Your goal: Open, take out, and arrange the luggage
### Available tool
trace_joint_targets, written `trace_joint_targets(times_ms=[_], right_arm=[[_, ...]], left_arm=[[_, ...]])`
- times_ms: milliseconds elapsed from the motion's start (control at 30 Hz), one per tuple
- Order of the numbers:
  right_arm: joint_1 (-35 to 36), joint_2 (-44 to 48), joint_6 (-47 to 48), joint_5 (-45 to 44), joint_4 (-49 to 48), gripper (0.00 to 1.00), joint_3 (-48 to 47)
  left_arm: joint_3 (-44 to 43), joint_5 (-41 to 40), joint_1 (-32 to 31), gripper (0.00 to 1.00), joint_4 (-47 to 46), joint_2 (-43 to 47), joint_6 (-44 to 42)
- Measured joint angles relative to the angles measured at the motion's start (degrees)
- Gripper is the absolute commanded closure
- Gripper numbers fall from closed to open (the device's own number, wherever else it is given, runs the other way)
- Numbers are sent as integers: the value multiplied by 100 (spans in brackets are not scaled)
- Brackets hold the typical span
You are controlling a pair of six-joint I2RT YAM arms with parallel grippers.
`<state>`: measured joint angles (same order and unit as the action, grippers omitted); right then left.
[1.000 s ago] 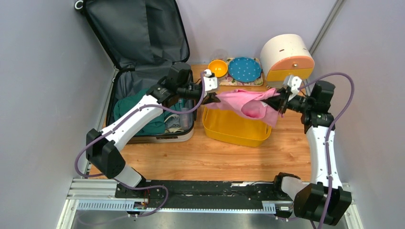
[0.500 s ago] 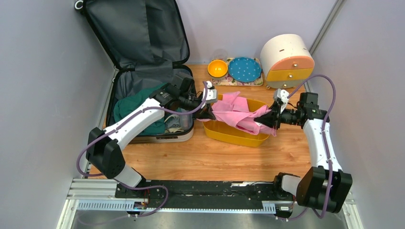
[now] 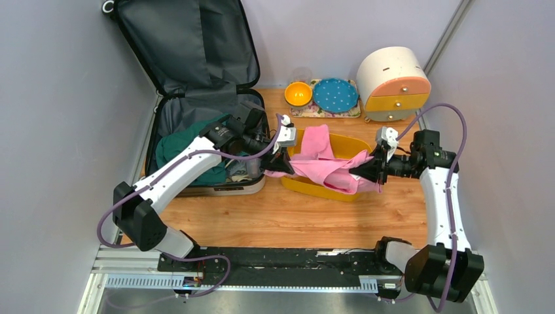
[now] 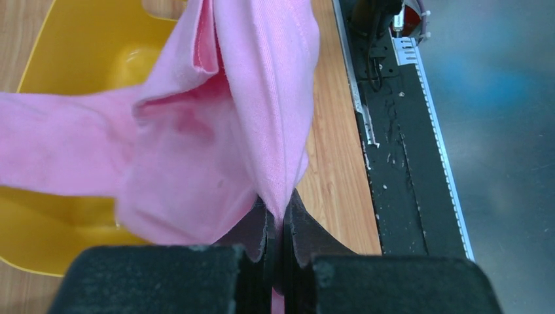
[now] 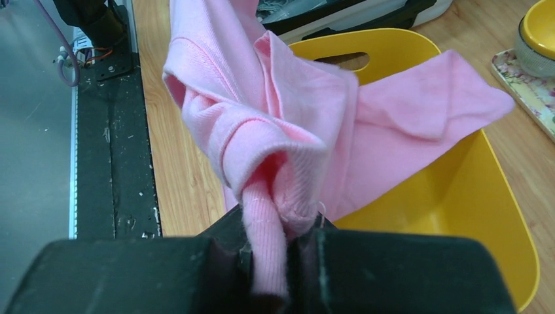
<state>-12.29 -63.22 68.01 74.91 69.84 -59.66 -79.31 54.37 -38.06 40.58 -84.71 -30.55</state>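
Observation:
The pink garment hangs stretched over the open yellow bin (image 3: 353,147), so the robot's left gripper will next move over the bin's end by the luggage and release the garment there.
The luggage (image 3: 196,78) lies open at the back left, its lid up and its dark grey lining showing, with green clothes (image 3: 186,147) still inside. Both grippers hold one pink garment (image 3: 324,163) stretched over the yellow bin (image 3: 353,147). My left gripper (image 3: 280,163) is shut on its left end; in the left wrist view the cloth (image 4: 216,131) is pinched between the fingers. My right gripper (image 3: 363,171) is shut on its right end; in the right wrist view the bunched cloth (image 5: 281,131) rises from the jaws over the bin (image 5: 458,196).
An orange bowl (image 3: 298,93) and a blue dotted plate (image 3: 335,95) sit on a floral mat at the back. A round cream-and-orange drawer box (image 3: 393,82) stands at the back right. Grey walls close in both sides.
Both grippers have come down and toward the front with the pink garment, and its loose part now swings out over the back rim of the yellow bin.

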Motion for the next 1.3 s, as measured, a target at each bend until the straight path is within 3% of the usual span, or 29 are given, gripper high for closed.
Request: trace_joint_targets(times_ms=[233, 333, 533, 633, 667, 767, 867, 933, 1100, 1300], right_arm=[[0, -490, -87, -11, 13, 98, -131], [4, -721, -527, -107, -461, 89, -127], [197, -1187, -1327, -839, -1561, 83, -125], [328, -1414, -1674, -1224, -2033, 64, -114], [380, -1473, -1814, -1416, -2177, 48, -114], [474, -1657, -2371, -2002, -2636, 19, -109], [514, -1790, -3051, -2612, -3112, 18, -142], [516, -1856, -3383, -2918, -3206, 18, -304], [542, -1875, -3978, -3342, -3449, 22, -796], [898, -1871, -3901, -3375, -3233, 36, -940]], left_arm=[[-341, -269, 48, 100, -11, -232, 181], [-498, -518, 90, 100, -181, -468, 229], [-1309, -1012, 136, 100, -151, -1480, 208], [-1429, -1174, 173, 99, -179, -1821, 203], [-1429, -1228, 181, 95, -175, -1875, 203], [-1484, -1515, 247, 58, -214, -2083, 205], [-2046, -1945, 319, 32, -181, -2514, 365], [-2494, -2162, 365, 22, -227, -2778, 474], [-2870, -2490, 501, 21, -415, -2887, 879], [-2752, -2465, 907, 26, -501, -2741, 1622]])
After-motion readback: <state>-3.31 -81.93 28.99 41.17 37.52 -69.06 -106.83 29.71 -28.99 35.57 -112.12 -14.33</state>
